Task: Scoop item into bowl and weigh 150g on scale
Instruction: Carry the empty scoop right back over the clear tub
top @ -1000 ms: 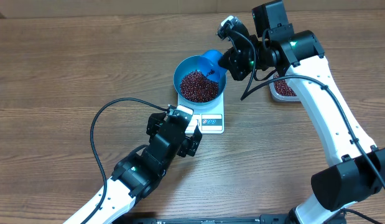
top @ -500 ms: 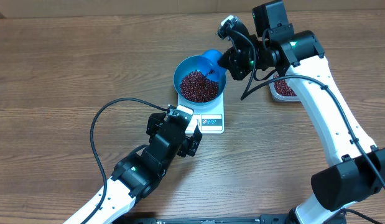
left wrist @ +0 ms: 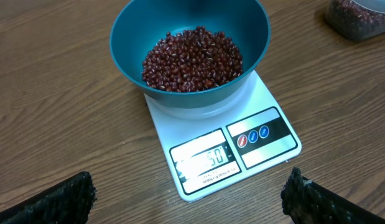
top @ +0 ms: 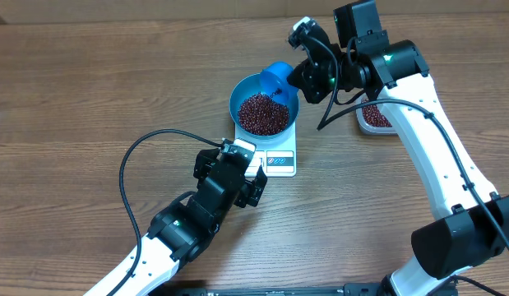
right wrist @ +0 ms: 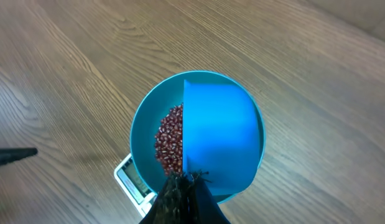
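Note:
The tub's beans lie below the robot's right gripper, to its right in the overhead view, so it will next move over and down to release the scoop (top: 276,78) onto them.
The blue bowl (top: 242,92) stands on the white scale (top: 280,159) and holds a heap of red-brown beans (top: 264,113). My right gripper (top: 293,80) is shut on the handle of a blue scoop (top: 276,78), which hangs tilted over the bowl's far rim. In the right wrist view the scoop (right wrist: 220,137) covers the right half of the bowl (right wrist: 142,143), with beans (right wrist: 170,140) showing left of it. My left gripper (left wrist: 189,202) stands wide open and holds nothing, just in front of the scale (left wrist: 267,134). The bowl (left wrist: 127,56) and beans (left wrist: 192,59) lie beyond it.
A clear plastic tub (top: 376,117) with more beans sits to the right of the scale, partly under my right arm; it also shows as the tub (left wrist: 360,15) at the top right of the left wrist view. A black cable (top: 131,173) attached to my left arm loops above the wood table.
My right gripper has lifted the scoop slightly and shifted it a little left over the bowl. The left arm has not moved.

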